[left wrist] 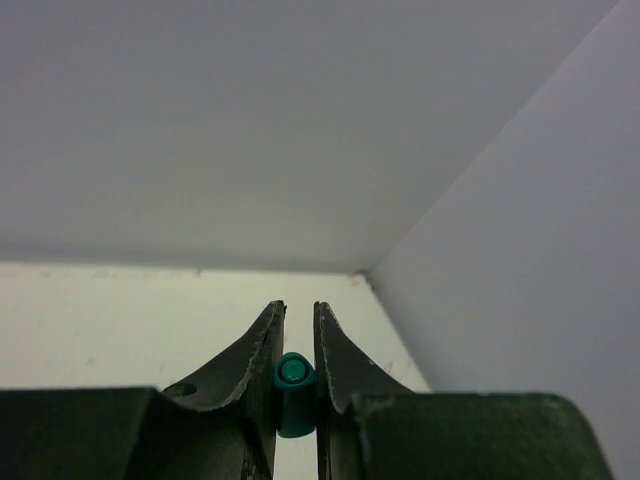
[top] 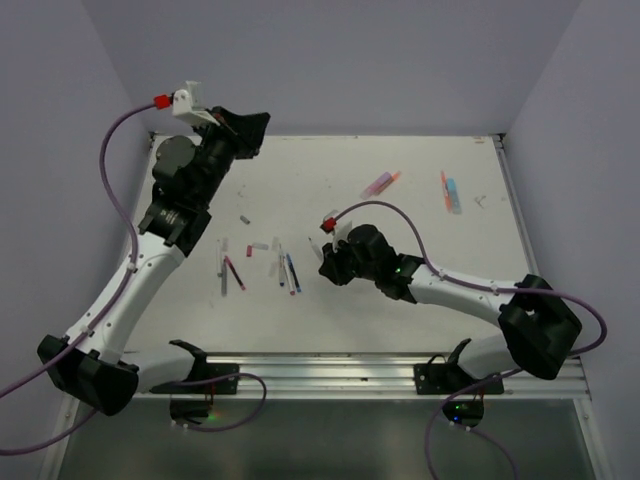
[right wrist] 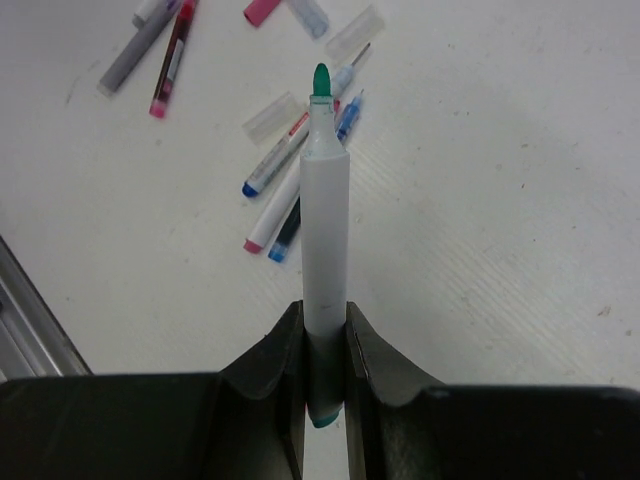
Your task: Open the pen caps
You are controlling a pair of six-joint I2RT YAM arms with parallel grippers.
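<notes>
The uncapped pen should next go down and left in the top view with my right gripper, to be released on free tabletop [top: 300,271] [right wrist: 357,157] beside the dark-blue pen.
My left gripper [top: 252,128] is raised over the table's far left corner, shut on a small teal pen cap [left wrist: 293,395] that sits upright between its fingers [left wrist: 262,345]. My right gripper [right wrist: 325,312] hangs over the middle of the table [top: 400,230], shut on the rear end of a white-bodied pen [right wrist: 325,210] whose bare teal tip [right wrist: 321,80] points away from the wrist. Below it lie several pens [right wrist: 275,160] and two clear caps [right wrist: 272,116]. The top view shows those pens [top: 288,272] just left of the right gripper [top: 327,266].
A grey pen [top: 222,270] and a dark red pen [top: 235,274] lie centre left. Pink and orange pens [top: 380,183] and an orange-blue pair [top: 451,192] lie at the back. Small caps [top: 258,246] are scattered. A metal rail [top: 330,368] runs along the near edge.
</notes>
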